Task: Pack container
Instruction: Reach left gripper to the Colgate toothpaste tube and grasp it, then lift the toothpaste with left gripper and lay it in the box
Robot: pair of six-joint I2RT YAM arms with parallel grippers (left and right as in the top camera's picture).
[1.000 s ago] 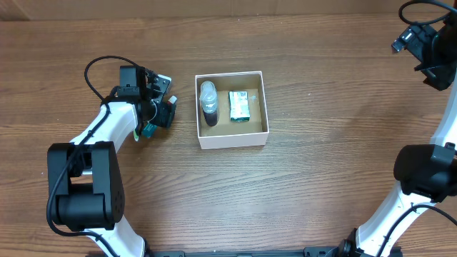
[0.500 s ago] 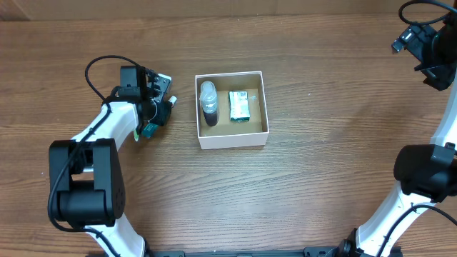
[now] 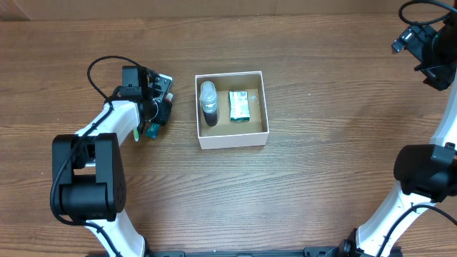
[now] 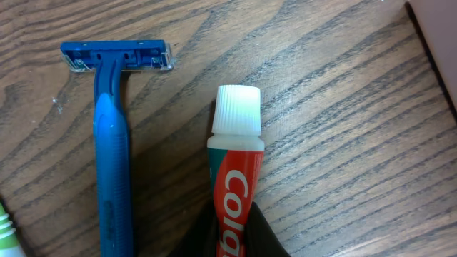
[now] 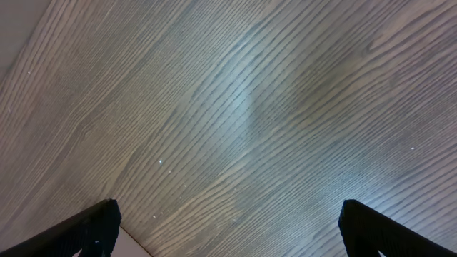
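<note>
I will next lift my left gripper to the right in the overhead view, turning it, then lower the tube onto the container's near bottom strip (image 3: 234,128), since that strip is empty.
The container (image 3: 232,138), a white-walled square box with a tan inside, sits at the table's middle and holds a clear bottle (image 3: 208,103) and a green packet (image 3: 239,105). Left of it, my left gripper (image 3: 156,108) is low over a small pile of toiletries. In the left wrist view this gripper (image 4: 234,239) is shut on a red toothpaste tube (image 4: 235,178), whose white cap (image 4: 237,118) points away. A blue razor (image 4: 113,150) lies beside the tube. My right gripper (image 5: 228,235) stands open over bare wood, far off at the back right (image 3: 423,44).
A green-tipped item (image 4: 6,232) shows at the left wrist view's lower left edge. A corner of the box (image 4: 435,43) shows at that view's upper right. Brown wooden tabletop (image 3: 335,178) surrounds everything.
The left jaws have closed onto the toothpaste tube. The left arm has shifted only slightly; the right arm has not moved.
</note>
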